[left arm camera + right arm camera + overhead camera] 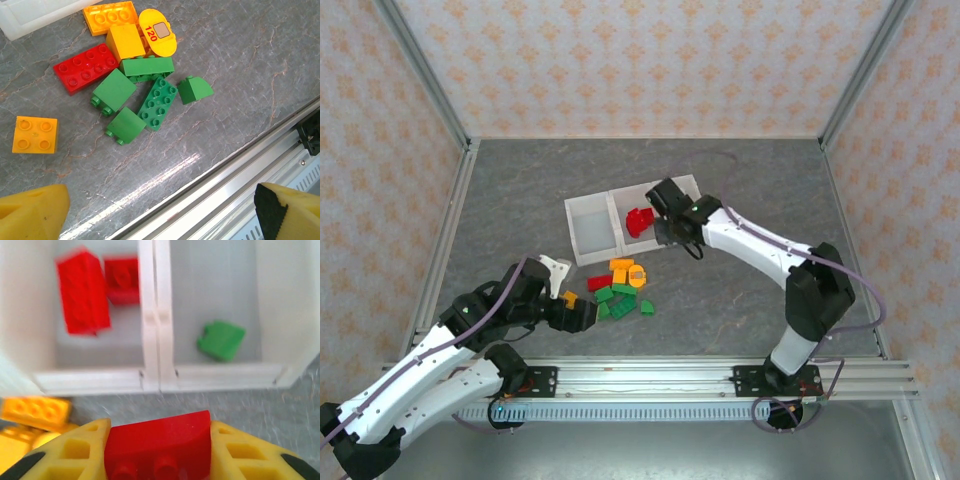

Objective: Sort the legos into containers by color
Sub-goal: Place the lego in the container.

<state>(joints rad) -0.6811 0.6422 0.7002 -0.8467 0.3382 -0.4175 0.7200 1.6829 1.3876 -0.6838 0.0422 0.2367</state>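
Observation:
My right gripper moves outward and over the bin [95,347] with red bricks next and releases the red curved brick, since the colors match.
The legos [620,288] lie in a loose pile on the table: a red brick [86,68], orange-yellow bricks [111,16], several green ones [158,102] and a lone orange square brick [35,134]. My left gripper [165,210] hovers open near the table's front edge, just short of the pile, with nothing between its fingers [32,207]. My right gripper [159,445] is shut on a red brick [165,432] just in front of the containers [590,228]. The bin [95,347] to the left in the right wrist view holds two red bricks [82,292]. Its neighbour holds a green brick [221,340].
A metal rail [235,165] runs along the table's front edge under my left gripper. The left bin [588,235] in the top view holds nothing. Open grey table [750,300] lies right of the pile.

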